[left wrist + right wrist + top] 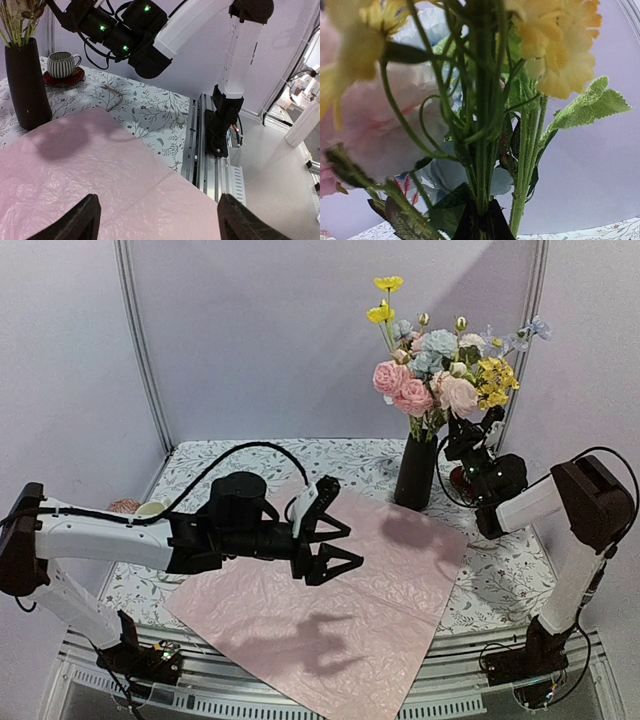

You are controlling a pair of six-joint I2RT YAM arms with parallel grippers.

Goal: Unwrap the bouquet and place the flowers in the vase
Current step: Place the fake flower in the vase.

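Observation:
The stems in my fingers are still held up beside the vase's opening (423, 434), so next I lower my right gripper in toward the vase's rim and open.
The flowers (435, 375), pink, yellow, pale blue and cream, stand in the black vase (415, 472) at the back of the table. My right gripper (468, 437) is beside the vase's right, up among the stems. In the right wrist view its fingertips (470, 227) are shut on green stems (482, 150). The bouquet's pink wrapping paper (330, 590) lies spread flat on the table. My left gripper (335, 540) hovers open over it, and its fingers (75, 222) hold nothing. The left wrist view shows the vase (26, 85) at far left.
A ribbed cup on a red saucer (62, 65) stands to the right of the vase. Tan string (115, 92) lies on the floral tablecloth (150, 115). A small cup (150, 508) sits by the left arm. The table's metal rail (200, 145) marks the front edge.

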